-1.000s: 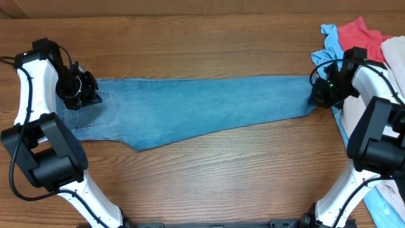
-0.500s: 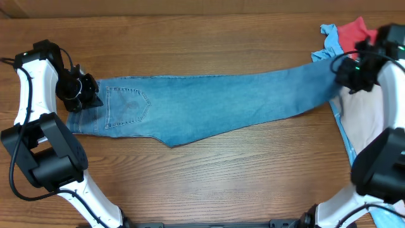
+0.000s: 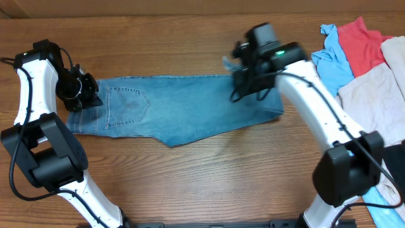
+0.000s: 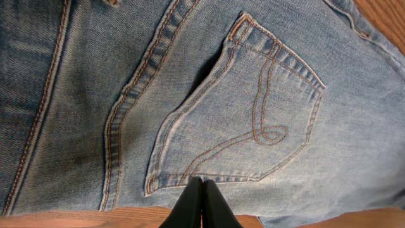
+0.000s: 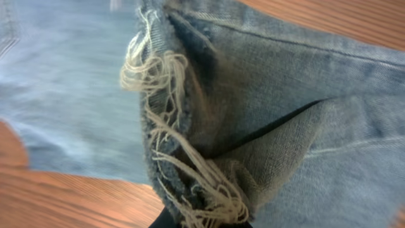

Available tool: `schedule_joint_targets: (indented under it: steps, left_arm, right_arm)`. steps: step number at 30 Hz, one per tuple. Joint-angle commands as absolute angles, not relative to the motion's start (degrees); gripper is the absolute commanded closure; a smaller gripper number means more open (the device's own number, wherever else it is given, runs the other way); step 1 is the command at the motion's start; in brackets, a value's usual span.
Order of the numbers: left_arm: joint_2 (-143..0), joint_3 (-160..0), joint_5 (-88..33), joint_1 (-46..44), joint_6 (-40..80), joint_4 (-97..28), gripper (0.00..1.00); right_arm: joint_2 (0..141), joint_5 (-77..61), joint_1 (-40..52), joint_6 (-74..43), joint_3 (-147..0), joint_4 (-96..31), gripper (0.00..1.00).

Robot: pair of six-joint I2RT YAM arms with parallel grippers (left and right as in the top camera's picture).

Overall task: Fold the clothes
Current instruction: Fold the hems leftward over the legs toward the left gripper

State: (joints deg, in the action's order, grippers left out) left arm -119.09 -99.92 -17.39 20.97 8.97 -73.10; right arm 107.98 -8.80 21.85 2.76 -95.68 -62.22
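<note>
The robot's right gripper will next move down toward the pocket and let go of the hem, because the flat denim is below that gripper and to its left in the overhead view.
The light blue jeans lie across the wooden table, back pocket up at the left. My left gripper is shut at the waist edge; in the left wrist view its closed fingertips rest on the denim just below the stitched pocket. My right gripper is shut on the leg end and holds it above the middle of the jeans, with the leg doubled over at the right. The frayed hem hangs from its jaws.
A heap of other garments lies at the table's right: a light blue one, a red one and a beige one. More light blue cloth shows at the lower right edge.
My right gripper has carried the leg end from the far right leftward to above the jeans' middle, doubling the leg over. The left gripper has stayed at the waist.
</note>
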Motion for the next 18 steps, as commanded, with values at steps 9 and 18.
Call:
schedule_joint_targets:
  steps: [9, 18]
  left_arm:
    - [-119.2, -101.0, -17.4, 20.1, 8.8, -73.2, 0.95]
    - [-119.2, -101.0, -17.4, 19.8, 8.8, -73.2, 0.95]
  right_arm:
    - [119.0, -12.6, 32.0, -0.1, -95.8, -56.3, 0.93]
    - [120.2, -13.3, 34.5, -3.7, -95.8, -50.2, 0.92]
